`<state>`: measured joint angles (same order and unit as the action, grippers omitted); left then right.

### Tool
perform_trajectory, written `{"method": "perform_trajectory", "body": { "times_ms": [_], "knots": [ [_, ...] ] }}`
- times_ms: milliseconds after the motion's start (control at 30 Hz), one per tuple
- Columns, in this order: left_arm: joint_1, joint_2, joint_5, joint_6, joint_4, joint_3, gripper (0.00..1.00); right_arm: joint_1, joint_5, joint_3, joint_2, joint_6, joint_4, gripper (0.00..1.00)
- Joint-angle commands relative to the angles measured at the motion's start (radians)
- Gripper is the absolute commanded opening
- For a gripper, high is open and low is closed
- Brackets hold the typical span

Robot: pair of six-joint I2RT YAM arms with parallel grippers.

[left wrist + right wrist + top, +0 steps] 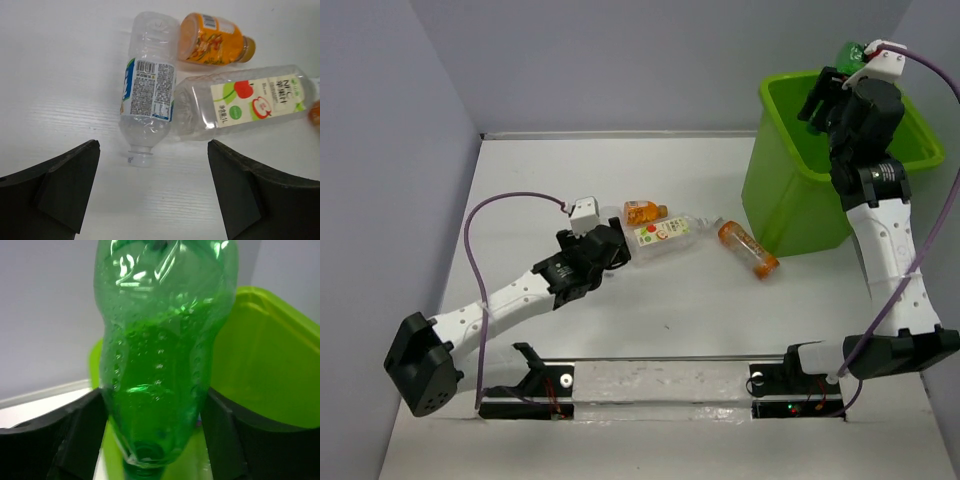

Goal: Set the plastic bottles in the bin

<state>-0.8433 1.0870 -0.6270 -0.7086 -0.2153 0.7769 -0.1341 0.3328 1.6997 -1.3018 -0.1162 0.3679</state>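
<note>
My left gripper should come down over the shoulder of the clear bottle (144, 128) with the blue and white label (147, 90), because its neck points in between my open fingers.
Several plastic bottles lie on the white table. In the left wrist view a clear bottle with a blue and white label (147, 90) lies neck toward me, beside a clear bottle with an apple label (245, 100) and an orange bottle (212, 40). My left gripper (152, 145) is open just short of the clear bottle's neck, touching nothing. Another orange bottle (748, 248) lies near the bin (790, 190). My right gripper (152, 400) is opening to let go of a green bottle (160, 340) above the lime-green bin (270, 365).
Grey walls close in the table at the back and left. The bin stands at the back right against the wall. The arm bases and a rail (660, 385) line the near edge.
</note>
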Motion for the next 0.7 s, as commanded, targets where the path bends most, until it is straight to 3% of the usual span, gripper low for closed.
{"method": "perform_trajectory", "body": {
  "times_ms": [0,33,267,567,667],
  "knots": [
    [0.026,0.081,0.001,0.008,0.019,-0.004,0.99,0.025,0.126,0.075,-0.022,0.058,0.083,0.95],
    [0.03,0.1,0.009,0.012,0.039,-0.004,0.99,0.025,0.135,0.074,-0.016,0.061,0.085,1.0],
    [0.076,0.253,0.058,0.047,0.119,-0.002,0.99,0.025,-0.018,0.008,0.117,0.017,0.086,1.0],
    [0.125,0.424,0.064,0.089,0.159,0.071,0.98,0.025,-0.377,-0.23,0.282,-0.125,0.045,1.0],
    [0.139,0.481,0.061,0.095,0.165,0.096,0.91,0.002,-0.477,-0.325,0.332,-0.158,0.016,1.0]
  ]
}}
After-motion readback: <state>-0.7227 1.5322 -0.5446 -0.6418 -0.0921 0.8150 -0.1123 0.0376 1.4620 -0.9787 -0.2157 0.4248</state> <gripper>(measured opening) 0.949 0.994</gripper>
